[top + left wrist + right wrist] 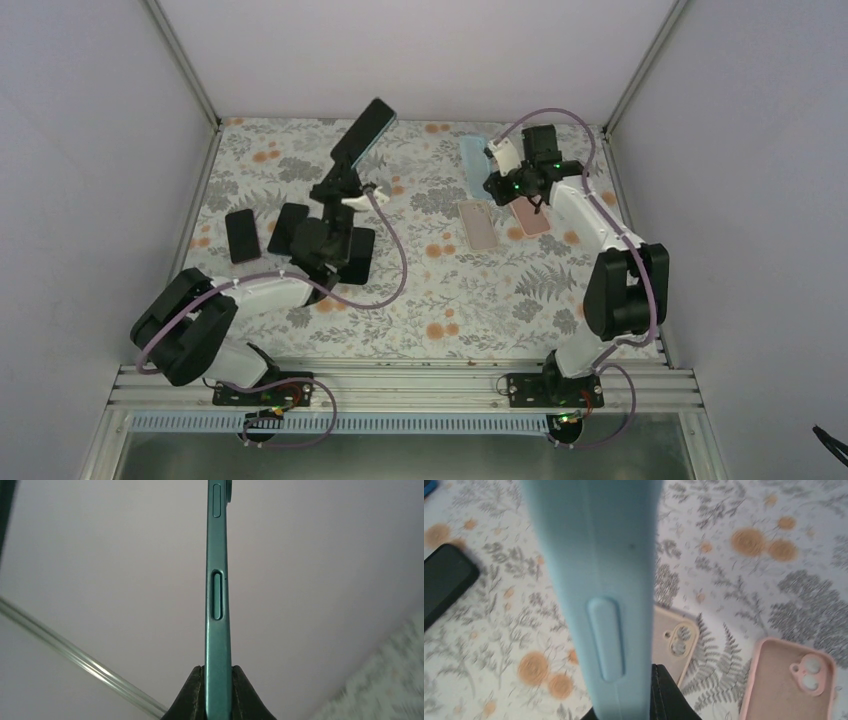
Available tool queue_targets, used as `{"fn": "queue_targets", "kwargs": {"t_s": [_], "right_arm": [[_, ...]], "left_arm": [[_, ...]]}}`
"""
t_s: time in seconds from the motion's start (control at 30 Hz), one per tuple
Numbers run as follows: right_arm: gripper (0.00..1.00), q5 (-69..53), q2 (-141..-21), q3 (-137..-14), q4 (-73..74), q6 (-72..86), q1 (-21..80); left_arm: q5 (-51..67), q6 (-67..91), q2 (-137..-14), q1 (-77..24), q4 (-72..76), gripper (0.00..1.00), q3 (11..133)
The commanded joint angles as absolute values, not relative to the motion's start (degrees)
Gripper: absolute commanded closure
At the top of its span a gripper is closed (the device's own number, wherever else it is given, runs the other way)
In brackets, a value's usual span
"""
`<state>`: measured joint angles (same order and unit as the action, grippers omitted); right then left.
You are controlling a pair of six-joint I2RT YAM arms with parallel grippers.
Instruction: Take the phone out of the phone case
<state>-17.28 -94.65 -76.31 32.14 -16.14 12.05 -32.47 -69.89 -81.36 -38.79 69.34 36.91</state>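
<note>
The right gripper moves back next, turns and lowers the case onto the open cloth beside the beige case to release it, as the phone is out.
My left gripper (343,188) is shut on the lower end of a teal phone (364,130) and holds it raised above the table, tilted toward the back. In the left wrist view the phone (218,595) shows edge-on, bare, with side buttons, pinched between both fingers (192,695). My right gripper (503,176) is shut on a light blue phone case (472,163) at the back right. In the right wrist view the case (599,555) fills the centre, held off the table, with one black finger (669,695) showing beside it.
Three black phones or cases (241,235) (288,228) (357,255) lie on the floral cloth at the left. A beige case (478,224) (674,640) and a pink case (530,217) (784,680) lie under the right arm. White walls enclose the table.
</note>
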Motion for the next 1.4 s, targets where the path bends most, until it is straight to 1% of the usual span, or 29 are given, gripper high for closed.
{"fn": "queue_targets", "kwargs": {"t_s": [0.0, 0.13, 0.2, 0.3, 0.47, 0.63, 0.83, 0.97, 1.03, 1.1, 1.17, 1.2, 1.27, 1.33, 1.37], "right_arm": [[0.96, -29.1, -92.8, -79.6, 44.2, -21.2, 8.0], [0.96, -37.5, -97.9, -79.9, 61.7, -30.9, 6.3], [0.96, -39.6, -99.2, -76.7, 65.1, -34.8, 6.3], [0.96, -39.1, -98.8, -71.5, 64.1, -36.4, 6.5], [0.96, -38.8, -99.0, -67.0, 63.8, -37.1, 8.3], [0.96, -37.0, -100.1, -65.0, 63.1, -36.1, 11.7], [0.96, -36.6, -104.4, -67.9, 59.9, -32.6, 15.7], [0.96, -36.2, -108.0, -70.3, 57.3, -30.0, 17.9], [0.92, -35.7, -109.2, -71.2, 56.5, -29.1, 18.7], [0.85, -35.2, -110.4, -72.0, 55.9, -28.3, 19.1], [0.79, -35.1, -111.3, -72.8, 55.6, -27.9, 19.2], [0.78, -34.8, -111.7, -73.2, 55.1, -27.3, 19.2], [0.77, -34.1, -112.1, -73.7, 54.4, -26.3, 19.2], [0.67, -33.8, -112.5, -74.2, 54.1, -25.8, 19.2], [0.65, -33.6, -112.4, -74.1, 54.0, -25.8, 19.2]], "left_arm": [[-33.1, -76.2, -77.9, -38.5, 76.5, 0.98, 28.6], [-34.2, -84.8, -75.2, -38.3, 83.6, 0.98, 18.2], [-34.9, -88.2, -74.3, -37.7, 87.3, 0.98, 13.4], [-36.1, -91.3, -73.9, -36.4, 91.0, 0.98, 6.8], [-39.3, -92.0, -76.3, -35.7, 96.2, 0.98, -0.4], [-39.7, -92.1, -84.2, -35.6, 103.7, 0.98, -5.6], [-41.0, -88.8, -97.2, -35.5, 104.9, 0.98, -4.5], [-41.1, -88.0, -99.9, -35.3, 104.9, 0.98, -2.1], [-41.1, -88.4, -100.4, -35.0, 104.9, 0.97, -1.2], [-41.0, -88.8, -100.8, -34.3, 104.8, 0.97, -0.5], [-40.6, -89.1, -101.5, -33.6, 104.9, 0.92, -0.1], [-40.6, -89.1, -102.1, -33.2, 104.9, 0.89, 0.1], [-40.3, -89.1, -103.0, -32.7, 104.9, 0.88, 0.5], [-40.5, -88.9, -103.8, -32.2, 104.9, 0.88, 1.1], [-40.6, -88.9, -104.1, -32.0, 104.9, 0.86, 1.5]]}}
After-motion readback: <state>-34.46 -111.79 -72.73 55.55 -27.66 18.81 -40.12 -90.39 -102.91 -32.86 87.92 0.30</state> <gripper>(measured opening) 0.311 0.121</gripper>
